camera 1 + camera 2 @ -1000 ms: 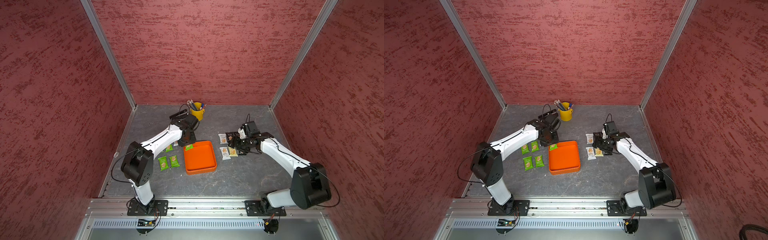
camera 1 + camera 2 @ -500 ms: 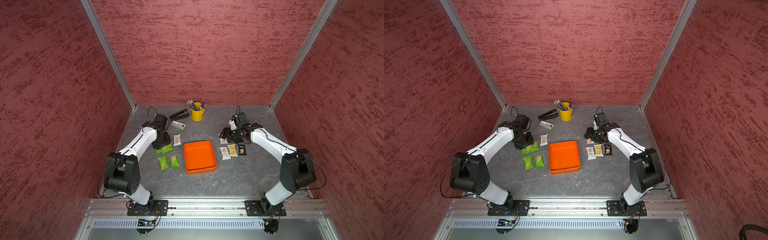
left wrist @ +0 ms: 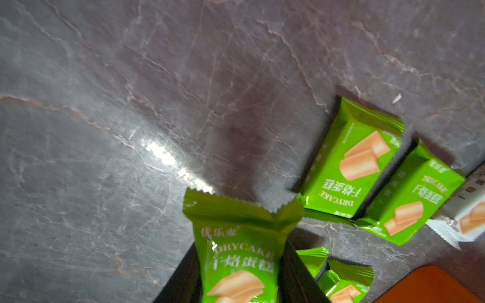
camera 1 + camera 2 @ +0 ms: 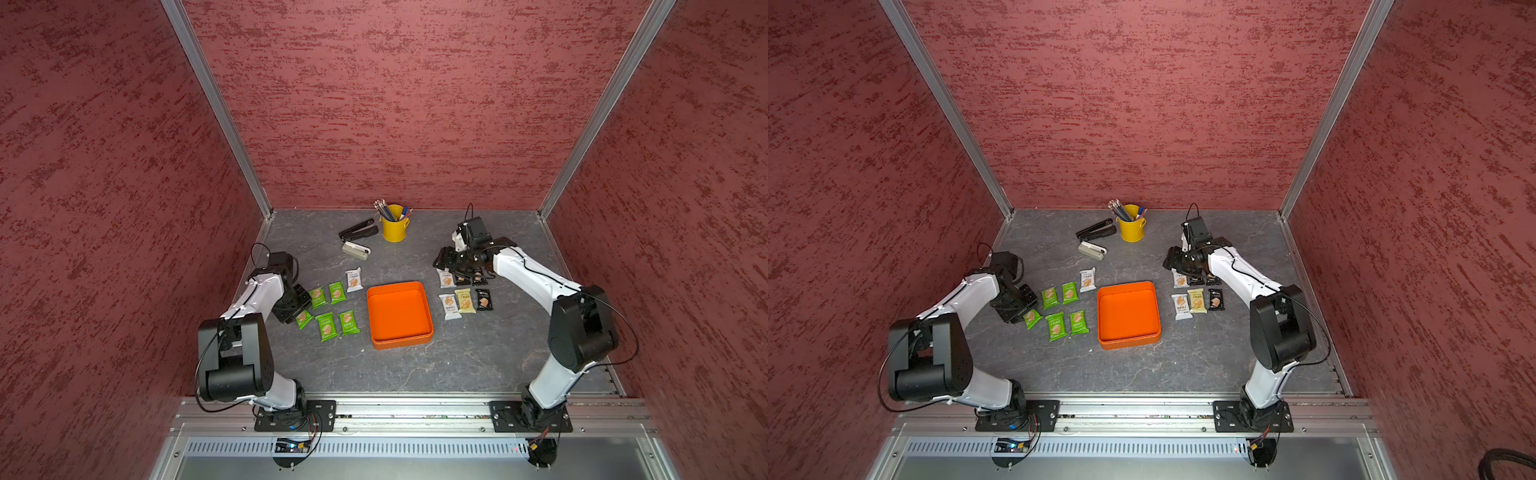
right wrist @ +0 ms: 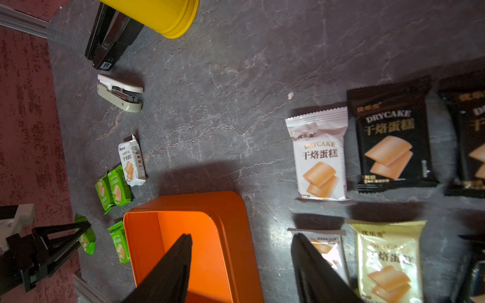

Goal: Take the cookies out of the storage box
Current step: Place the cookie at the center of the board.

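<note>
My left gripper lowers the held packet next onto the bare tabletop just below it, beside the near green packets, and releases it clear of them.
The orange storage box (image 4: 402, 343) (image 4: 1129, 341) stands mid-table with nothing inside it. My left gripper (image 4: 297, 306) (image 3: 240, 262) is shut on a green cookie packet (image 3: 237, 244) (image 4: 304, 319), held low left of the box. Several more green packets (image 4: 326, 327) and a white one (image 4: 353, 279) lie between it and the box. My right gripper (image 4: 445, 261) (image 5: 241, 241) hangs open and holds nothing, at the far end of the white (image 4: 449, 306), pale yellow (image 4: 465, 301) and black (image 4: 483, 300) cookies right of the box.
A yellow pencil cup (image 4: 395, 227), a black stapler (image 4: 358, 230) and a grey-white stapler (image 4: 355, 250) sit at the back of the table. Red walls close in the left, right and far sides.
My left gripper has carried the green packet from the box's far-left corner out to the left and nearer. My right gripper has drawn back from over the right-hand packets toward the far side.
</note>
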`<move>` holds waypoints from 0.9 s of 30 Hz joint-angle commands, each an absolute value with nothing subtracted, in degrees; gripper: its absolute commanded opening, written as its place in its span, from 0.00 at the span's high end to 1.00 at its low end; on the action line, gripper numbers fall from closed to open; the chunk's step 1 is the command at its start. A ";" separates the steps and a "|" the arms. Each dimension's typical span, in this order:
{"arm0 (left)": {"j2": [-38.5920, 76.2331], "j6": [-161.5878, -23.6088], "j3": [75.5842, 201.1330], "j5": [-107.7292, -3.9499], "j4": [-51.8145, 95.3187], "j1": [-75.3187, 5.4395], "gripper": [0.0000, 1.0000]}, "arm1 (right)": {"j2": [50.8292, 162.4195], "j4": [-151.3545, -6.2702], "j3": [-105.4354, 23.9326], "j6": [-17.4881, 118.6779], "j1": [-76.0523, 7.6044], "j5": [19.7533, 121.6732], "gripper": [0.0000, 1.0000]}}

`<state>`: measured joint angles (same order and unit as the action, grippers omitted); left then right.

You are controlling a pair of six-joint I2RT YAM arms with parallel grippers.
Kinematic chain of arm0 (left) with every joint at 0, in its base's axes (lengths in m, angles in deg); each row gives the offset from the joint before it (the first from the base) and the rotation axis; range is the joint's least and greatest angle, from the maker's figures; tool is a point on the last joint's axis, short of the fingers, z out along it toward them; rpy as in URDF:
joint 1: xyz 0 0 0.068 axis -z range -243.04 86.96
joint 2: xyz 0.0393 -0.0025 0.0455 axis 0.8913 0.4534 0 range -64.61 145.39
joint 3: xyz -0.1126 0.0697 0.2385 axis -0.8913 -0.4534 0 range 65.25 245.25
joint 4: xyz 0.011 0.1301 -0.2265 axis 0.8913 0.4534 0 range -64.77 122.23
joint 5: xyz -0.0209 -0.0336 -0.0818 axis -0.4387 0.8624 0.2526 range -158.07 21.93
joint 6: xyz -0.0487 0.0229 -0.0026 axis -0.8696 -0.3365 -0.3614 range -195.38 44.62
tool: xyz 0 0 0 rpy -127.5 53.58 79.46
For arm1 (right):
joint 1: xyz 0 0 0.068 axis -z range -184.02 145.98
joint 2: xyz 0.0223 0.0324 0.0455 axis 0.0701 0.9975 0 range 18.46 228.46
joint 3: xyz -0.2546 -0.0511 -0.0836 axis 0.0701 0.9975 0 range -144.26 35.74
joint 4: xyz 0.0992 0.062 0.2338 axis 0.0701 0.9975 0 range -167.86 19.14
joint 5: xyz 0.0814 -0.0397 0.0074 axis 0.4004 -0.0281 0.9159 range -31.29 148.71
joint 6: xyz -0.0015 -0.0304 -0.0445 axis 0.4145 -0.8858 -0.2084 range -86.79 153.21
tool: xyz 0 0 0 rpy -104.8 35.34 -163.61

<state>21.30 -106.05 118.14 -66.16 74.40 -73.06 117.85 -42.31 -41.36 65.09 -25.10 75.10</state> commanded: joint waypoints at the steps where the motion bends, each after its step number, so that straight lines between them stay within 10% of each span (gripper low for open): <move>1: 22.20 -103.84 117.21 -65.82 71.27 -74.36 0.58 | 117.76 -41.56 -42.24 64.40 -25.47 73.85 0.35; 27: 18.89 -94.06 118.36 -68.47 58.03 -71.92 0.28 | 113.04 -42.76 -35.58 51.76 -21.87 54.41 0.35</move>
<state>20.43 -99.58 116.96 -66.88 66.10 -73.48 115.56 -40.34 -38.26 56.87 -23.86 63.47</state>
